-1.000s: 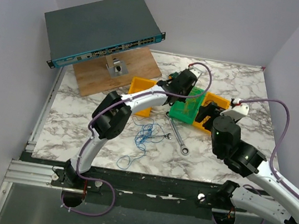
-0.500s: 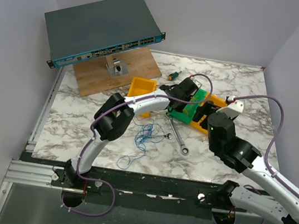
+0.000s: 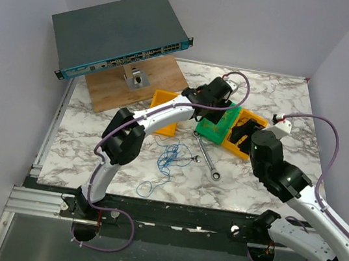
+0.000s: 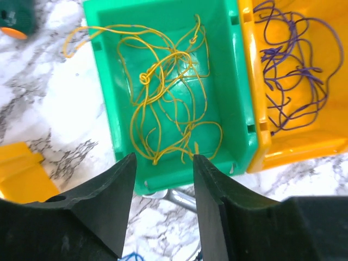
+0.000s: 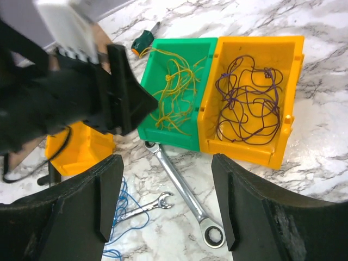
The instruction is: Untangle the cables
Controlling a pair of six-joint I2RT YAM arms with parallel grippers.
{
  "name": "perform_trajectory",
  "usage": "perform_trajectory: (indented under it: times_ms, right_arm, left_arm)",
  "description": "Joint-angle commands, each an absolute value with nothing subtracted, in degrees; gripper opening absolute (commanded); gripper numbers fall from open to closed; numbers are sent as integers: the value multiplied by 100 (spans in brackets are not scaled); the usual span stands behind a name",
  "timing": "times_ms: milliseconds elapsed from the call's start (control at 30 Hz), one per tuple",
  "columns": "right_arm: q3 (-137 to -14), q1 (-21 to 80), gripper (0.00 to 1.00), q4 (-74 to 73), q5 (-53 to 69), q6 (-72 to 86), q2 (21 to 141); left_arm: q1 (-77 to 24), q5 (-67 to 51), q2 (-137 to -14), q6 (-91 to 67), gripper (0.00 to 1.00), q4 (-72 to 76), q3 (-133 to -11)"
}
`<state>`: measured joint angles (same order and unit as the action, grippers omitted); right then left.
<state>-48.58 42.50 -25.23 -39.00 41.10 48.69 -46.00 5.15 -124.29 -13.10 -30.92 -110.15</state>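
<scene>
The blue wire's loop jutting clear over the small wrench (image 5: 144,206) lies below the right gripper, so the robot needs to move that gripper down toward the left in the top view onto it.
The cables lie apart. A yellow wire (image 4: 168,92) is heaped in the green bin (image 4: 239,81), also in the right wrist view (image 5: 171,89). A purple wire (image 5: 250,98) fills the orange bin (image 5: 244,149). A blue wire (image 3: 169,156) lies loose on the marble, tangled round a small wrench (image 5: 144,206). My left gripper (image 4: 163,157) is open and empty above the green bin's near edge; it shows from above too (image 3: 209,111). My right gripper (image 5: 168,163) is open and empty, high over the wrenches, near the orange bin (image 3: 250,115).
A long ratchet wrench (image 5: 185,193) lies in front of the green bin. A second yellow-orange bin (image 3: 165,103) stands left of it. A green-handled screwdriver (image 5: 142,39) lies behind the bins. A network switch (image 3: 120,34) leans on a wooden board (image 3: 147,90) at the back left.
My left gripper dipped toward the green bin half a second ago and has since drawn back up and left. My right arm shifted slightly. The wires have not moved.
</scene>
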Motion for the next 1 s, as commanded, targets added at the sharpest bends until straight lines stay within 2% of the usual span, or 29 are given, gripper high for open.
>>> perform_trajectory:
  times_ms: [0,133,233,267,333,367,467,600,700,867,967]
  right_arm:
    - [-4417,4192,74,-2711,-3513,4491,4706]
    - [-4087,4136,74,-2317,-3029,4631,4867]
    - [-4047,4087,72,-1935,-2350,4458,5213]
    - [-4050,4080,73,-1811,-2122,4347,5323]
    - [-4095,4069,73,-1670,-1701,4093,5544]
    - [-4084,4067,74,-1495,-1408,3866,5644]
    - [-4140,4060,80,-1210,-504,3219,6111]
    - [-4285,4091,79,-910,35,2840,6819]
    - [-4493,4179,76,-677,374,2671,7481]
    - [-5079,4606,69,-581,76,2535,8690]
    - [-5182,4643,57,-346,25,2618,9093]
  left_arm:
    - [-4484,297,-11617,-1409,50,-3401,-11038]
    - [-4434,112,-10844,-1523,56,-3120,-10224]
    - [-4437,53,-9889,-1776,64,-2845,-9084]
    - [-4438,9,-9549,-1864,69,-2604,-8600]
    - [-4438,23,-8821,-2089,93,-2259,-7568]
    - [-4438,17,-8477,-2208,98,-2187,-7095]
    - [-4464,93,-7622,-2514,99,-2057,-5964]
    - [-4445,184,-6546,-2940,98,-1678,-4512]
    - [-4352,219,-5943,-3113,91,-1480,-3819]
    - [-4004,-383,-5686,-3224,83,-1088,-3223]
    - [-3889,-470,-5885,-3250,76,-891,-3090]
